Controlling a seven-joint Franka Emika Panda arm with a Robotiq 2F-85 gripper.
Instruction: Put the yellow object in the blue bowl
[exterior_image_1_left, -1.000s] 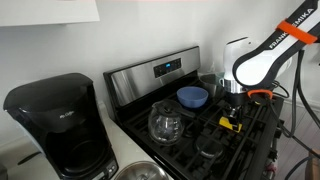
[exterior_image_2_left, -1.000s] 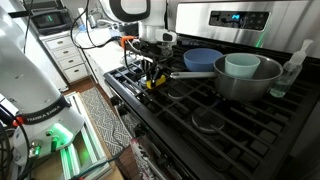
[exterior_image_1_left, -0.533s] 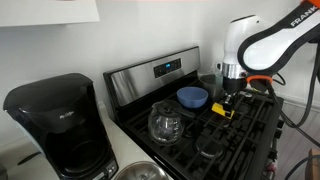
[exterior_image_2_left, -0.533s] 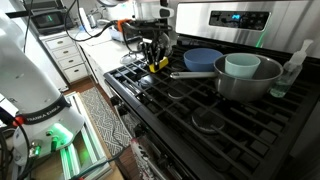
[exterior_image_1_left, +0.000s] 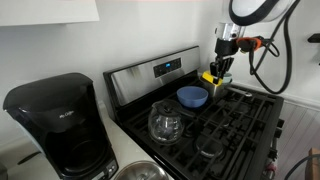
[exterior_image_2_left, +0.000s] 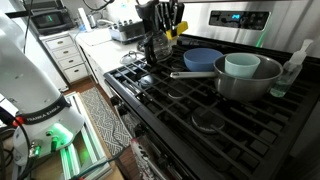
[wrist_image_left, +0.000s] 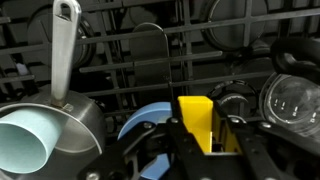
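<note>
I will next carry the block outward and down over the bowl's open middle and release it inside, because the blue bowl (exterior_image_1_left: 192, 96) is below and outward of my gripper.
My gripper (exterior_image_1_left: 216, 72) is shut on the yellow object (exterior_image_1_left: 210, 77), a small bright yellow block, and holds it high above the stove. It shows in both exterior views (exterior_image_2_left: 171, 32) and in the wrist view (wrist_image_left: 196, 122), clamped between the black fingers (wrist_image_left: 204, 140). The blue bowl (exterior_image_1_left: 192, 96) sits on the stovetop below and a little to the side of the block. It also shows in an exterior view (exterior_image_2_left: 202, 60) behind a pan, and in the wrist view (wrist_image_left: 140, 128), partly hidden by my fingers.
A clear glass carafe (exterior_image_1_left: 164, 124) stands on the back burner grate. A metal pan (exterior_image_2_left: 245, 80) with a long handle holds a pale green cup (exterior_image_2_left: 241, 65). A black coffee maker (exterior_image_1_left: 55, 125) stands beside the stove. A clear bottle (exterior_image_2_left: 291, 68) stands by the pan.
My gripper has risen from the stove grate with the yellow object in it and moved toward the back of the stove, nearer the blue bowl.
</note>
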